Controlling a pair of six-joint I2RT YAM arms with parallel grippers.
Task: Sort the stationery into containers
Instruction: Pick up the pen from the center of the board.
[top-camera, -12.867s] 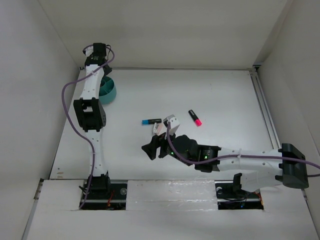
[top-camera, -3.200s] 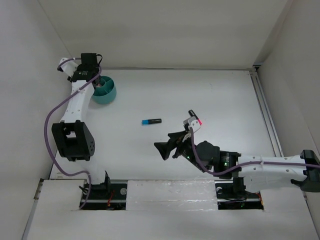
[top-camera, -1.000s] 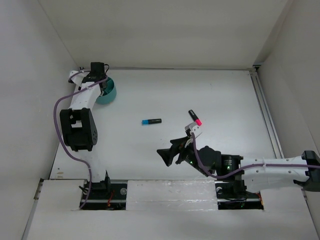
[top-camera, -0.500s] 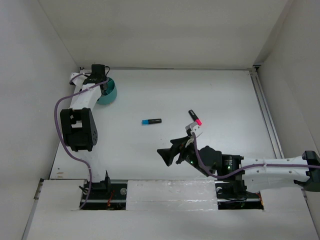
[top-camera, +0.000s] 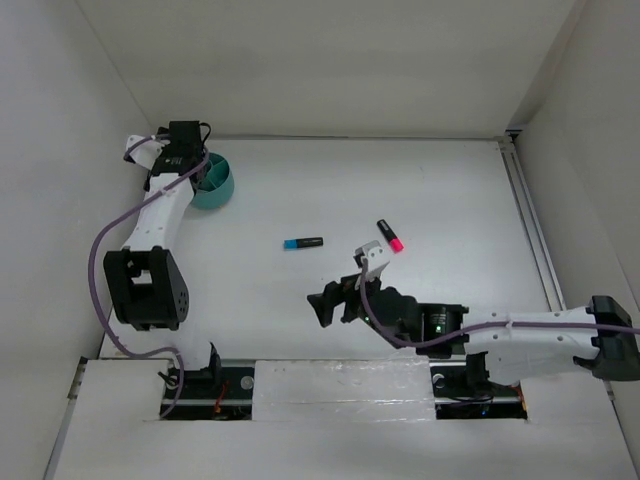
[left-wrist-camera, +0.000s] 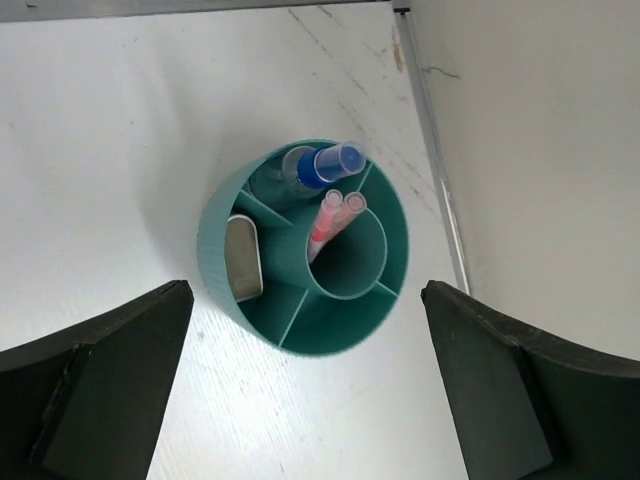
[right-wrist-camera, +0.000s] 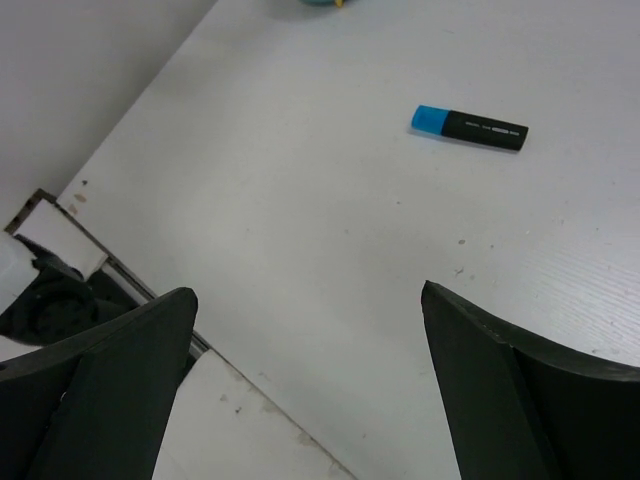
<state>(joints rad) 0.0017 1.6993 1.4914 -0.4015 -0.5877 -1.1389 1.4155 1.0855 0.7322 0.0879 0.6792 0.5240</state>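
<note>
I should next reach outward with my right gripper, turn it and lower its open fingers astride the black end of the blue-ended marker, as that marker is still outside the tub.
The round teal tub stands at the table's far left. Its compartments hold a clear blue-capped bottle, two salmon-pink pens in the centre tube, and a pale eraser. My left gripper hangs open right above the tub with nothing between its fingers. A black marker with a blue end lies mid-table. A black marker with a pink end lies to its right. My right gripper hovers open and empty over bare table near the front.
White walls close in the table at the back and on both sides. A metal rail runs along the right side. The same kind of rail passes just beside the tub. The table's near edge and a white front panel lie under my right gripper.
My left gripper has opened wide above the tub and its wrist has drawn back slightly left. My right gripper has opened a little more and shifted left.
</note>
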